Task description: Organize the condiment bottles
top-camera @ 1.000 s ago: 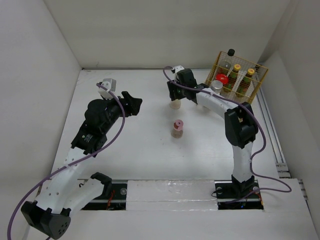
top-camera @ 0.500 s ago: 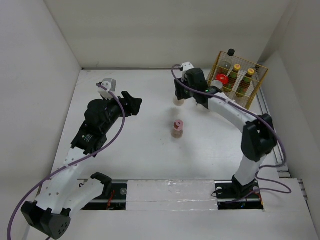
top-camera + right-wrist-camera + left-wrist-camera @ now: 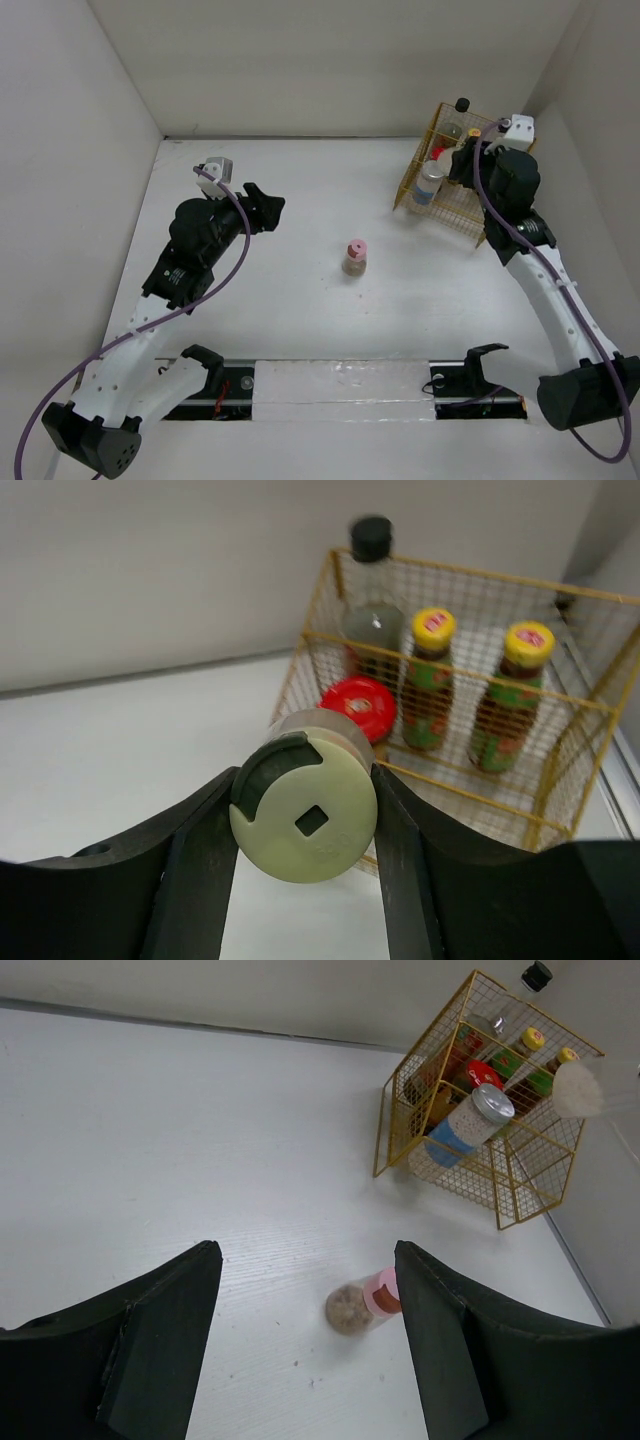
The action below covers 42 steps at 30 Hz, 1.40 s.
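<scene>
The spot beside the silver-lidded bottle is free. My right gripper should next lower the cream bottle down into the basket's near section (image 3: pixel 457 205) and let go of it.
My right gripper (image 3: pixel 304 778) is shut on the cream bottle (image 3: pixel 303 810) and holds it in the air just in front of the yellow wire basket (image 3: pixel 455 780). In the top view it (image 3: pixel 463 165) is over the basket's (image 3: pixel 440 222) near side. The basket holds a tall black-capped bottle (image 3: pixel 371 590), two yellow-capped bottles (image 3: pixel 430 670) (image 3: pixel 515 690), a red-lidded jar (image 3: pixel 358 706) and a silver-lidded white-blue bottle (image 3: pixel 430 182). The pink-capped beige bottle (image 3: pixel 354 257) stands alone mid-table; it also shows in the left wrist view (image 3: pixel 362 1300). My left gripper (image 3: pixel 308 1250) is open and empty, above and to its left.
White walls close in the table at the back and both sides. The basket (image 3: pixel 480 1150) stands tilted in the far right corner, near the right wall. A metal rail (image 3: pixel 545 270) runs along the table's right edge.
My right gripper lifted the cream bottle off the table near the middle back and swung it right to the basket. The left arm and pink-capped bottle have not moved.
</scene>
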{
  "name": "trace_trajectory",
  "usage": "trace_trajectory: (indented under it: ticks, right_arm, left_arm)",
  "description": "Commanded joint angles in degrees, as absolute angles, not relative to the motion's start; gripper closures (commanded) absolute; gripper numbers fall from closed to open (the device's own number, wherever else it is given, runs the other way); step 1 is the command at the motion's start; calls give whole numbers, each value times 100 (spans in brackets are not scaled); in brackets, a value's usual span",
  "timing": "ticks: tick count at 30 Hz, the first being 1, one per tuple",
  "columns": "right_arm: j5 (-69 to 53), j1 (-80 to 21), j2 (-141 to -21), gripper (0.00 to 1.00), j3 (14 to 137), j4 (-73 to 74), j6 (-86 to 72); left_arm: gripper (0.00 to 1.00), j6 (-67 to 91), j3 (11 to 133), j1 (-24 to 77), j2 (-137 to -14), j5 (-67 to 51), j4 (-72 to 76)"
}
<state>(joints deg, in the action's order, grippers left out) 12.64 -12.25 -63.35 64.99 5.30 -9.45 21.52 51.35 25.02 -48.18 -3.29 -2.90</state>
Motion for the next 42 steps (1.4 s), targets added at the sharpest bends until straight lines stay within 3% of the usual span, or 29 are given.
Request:
trace_trajectory:
  ticks: [1,12,26,33,35,38,42]
  right_arm:
    - [1091,-853,-6319,60,6232,579,-1195]
    - [661,-229,-7057,63,5845,501,-1318]
    - [826,-176,-8340,62,6223,518,-1213]
    - [668,-176,-8842,48,6407,571,-1213]
    - [668,-176,-8842,39,6407,571,-1274]
    - [668,-176,-8606,18,6407,571,-1274]
    - [817,-237,-8027,12,6346,571,-1274]
  left_arm:
    - [34,2092,5265,2496,-4720,-422,-141]
    - [34,2144,5265,2496,-4720,-483,-141]
    - [34,2145,5265,2496,-4720,-483,-79]
    - [33,2145,5265,2496,-4720,-483,-79]
    - [33,2145,5265,2496,-4720,-422,-79]
    - [32,2145,5265,2496,-4772,-474,-79]
    - [31,2145,5265,2496,-4772,-422,-79]
